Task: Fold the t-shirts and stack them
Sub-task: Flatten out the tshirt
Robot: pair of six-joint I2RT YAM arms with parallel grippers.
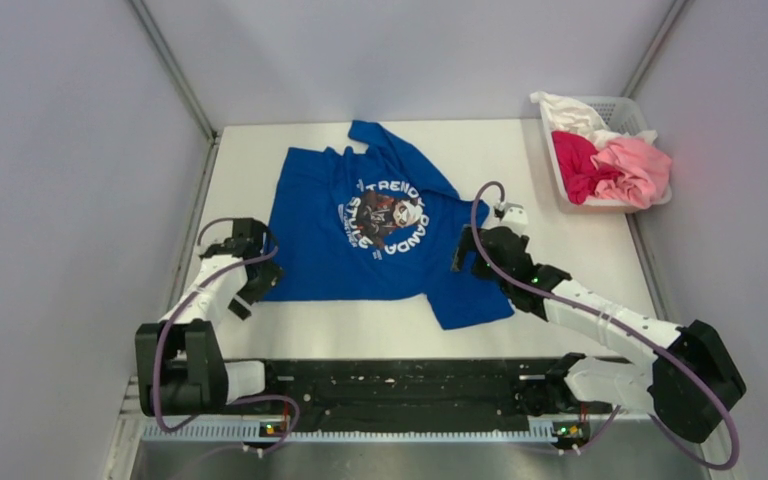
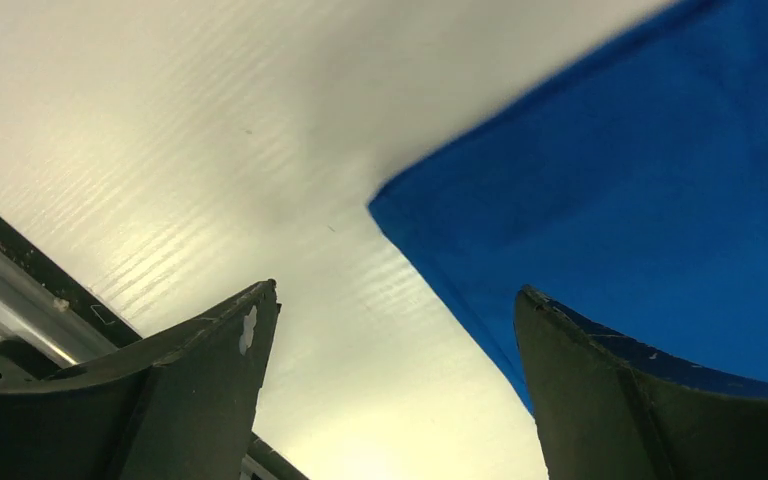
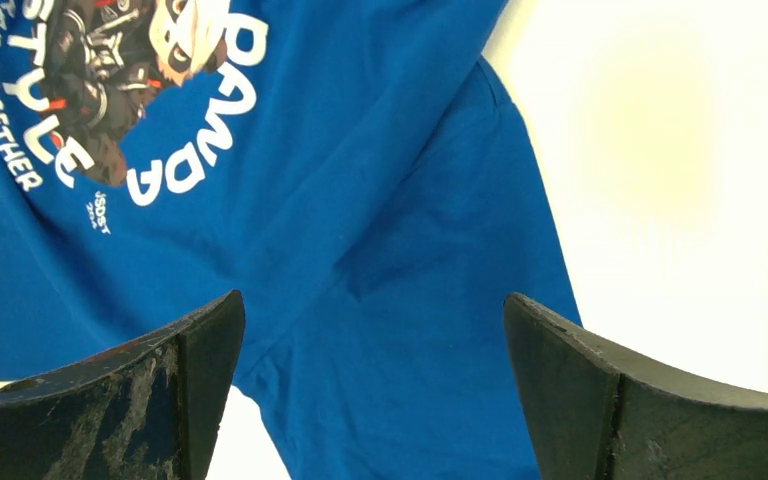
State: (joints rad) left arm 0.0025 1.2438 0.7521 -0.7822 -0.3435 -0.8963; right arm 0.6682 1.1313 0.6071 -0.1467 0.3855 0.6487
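Observation:
My left gripper lowers over the hem's near corner (image 1: 266, 298) (image 2: 390, 212) next and closes on the cloth, because that corner lies flat and ungripped in line with the finger gap.
A royal blue t-shirt (image 1: 360, 235) with a round panda print and white lettering lies spread flat on the table, one sleeve pointing toward the near edge. My left gripper (image 1: 258, 275) hangs open at the shirt's near-left corner. In the left wrist view the blue corner (image 2: 600, 200) reaches between the fingers of the left gripper (image 2: 395, 300), ungripped. My right gripper (image 1: 467, 255) stands open above the near sleeve, and blue cloth (image 3: 410, 330) fills the gap of the right gripper (image 3: 372, 305). Magenta (image 1: 573, 165), pale pink (image 1: 638, 170) and white (image 1: 568, 110) t-shirts are bunched in the basket.
A white lattice basket (image 1: 628, 110) sits at the table's back right corner. Grey walls close in the white table (image 1: 560, 240) on the left, back and right. The black rail with both arm bases runs along the near edge (image 1: 390, 385).

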